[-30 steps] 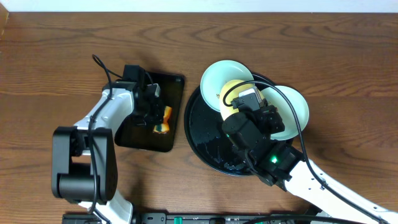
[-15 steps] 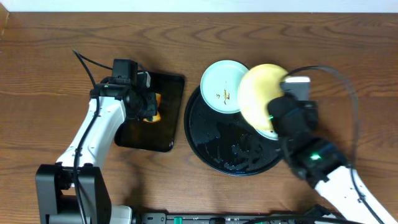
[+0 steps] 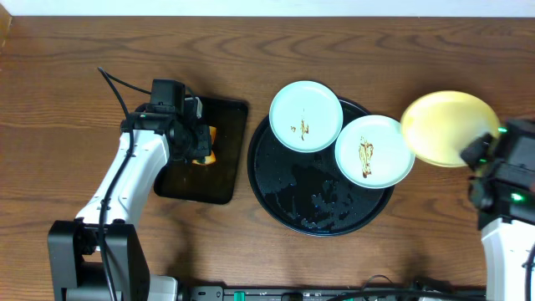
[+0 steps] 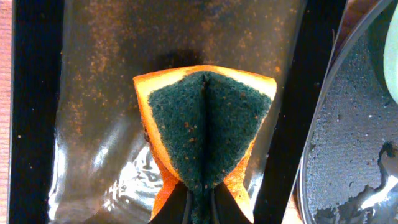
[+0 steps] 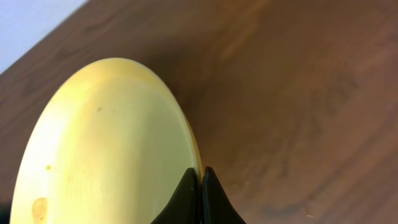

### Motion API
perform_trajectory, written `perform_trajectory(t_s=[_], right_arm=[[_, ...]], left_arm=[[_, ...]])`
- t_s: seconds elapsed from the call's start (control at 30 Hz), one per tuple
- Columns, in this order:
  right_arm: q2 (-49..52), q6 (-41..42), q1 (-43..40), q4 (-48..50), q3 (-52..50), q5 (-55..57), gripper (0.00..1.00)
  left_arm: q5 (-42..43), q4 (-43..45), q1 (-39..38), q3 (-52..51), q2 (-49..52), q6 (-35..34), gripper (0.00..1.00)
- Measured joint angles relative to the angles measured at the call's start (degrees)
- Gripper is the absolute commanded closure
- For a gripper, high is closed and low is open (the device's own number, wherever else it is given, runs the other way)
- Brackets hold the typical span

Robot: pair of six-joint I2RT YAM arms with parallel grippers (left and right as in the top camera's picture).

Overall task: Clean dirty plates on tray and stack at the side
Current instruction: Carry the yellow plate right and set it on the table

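Note:
My right gripper moves away from the round tray next and brings the pale yellow plate down onto wood away from other plates.
Two mint-white plates [image 3: 306, 115] [image 3: 374, 150] with brown smears sit on the round black tray [image 3: 292, 196]. My right gripper [image 3: 478, 147] is shut on the rim of the pale yellow plate [image 3: 447, 127] and holds it over the bare wood right of the tray. In the right wrist view the yellow plate [image 5: 106, 143] is pinched at its edge by my right gripper [image 5: 200, 177]. My left gripper [image 3: 199, 144] is shut on the teal-and-orange sponge [image 4: 205, 121], folded, over the rectangular tray [image 3: 192, 180]; the jaws [image 4: 200, 202] pinch its lower end.
The rectangular black tray [image 4: 93, 93] is wet with brown specks. The round tray's rim [image 4: 323, 124] shows at the right of the left wrist view. Wood tabletop [image 3: 84, 75] surrounds both trays; a white wall runs along the far edge.
My right arm carried the yellow plate off the tray, rightward to the table's right side, uncovering the second mint plate. My left gripper lifted the sponge and shifted slightly left earlier, then held still.

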Motion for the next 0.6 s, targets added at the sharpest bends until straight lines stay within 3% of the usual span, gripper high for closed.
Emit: perform_trajectory(t_s=[0.3,0.6], right_arm=[[8.5,0.0,-16.4,3.5,0.0,-2.7,0.99],[21.0,0.2,-19.2,7.8,0.0,-4.4,0.99]], left_arm=[[0.0,0.0,0.0,0.0,0.0,0.0,0.92],[0.0,-0.1,0.0,0.0,0.0,0.0,0.92]])
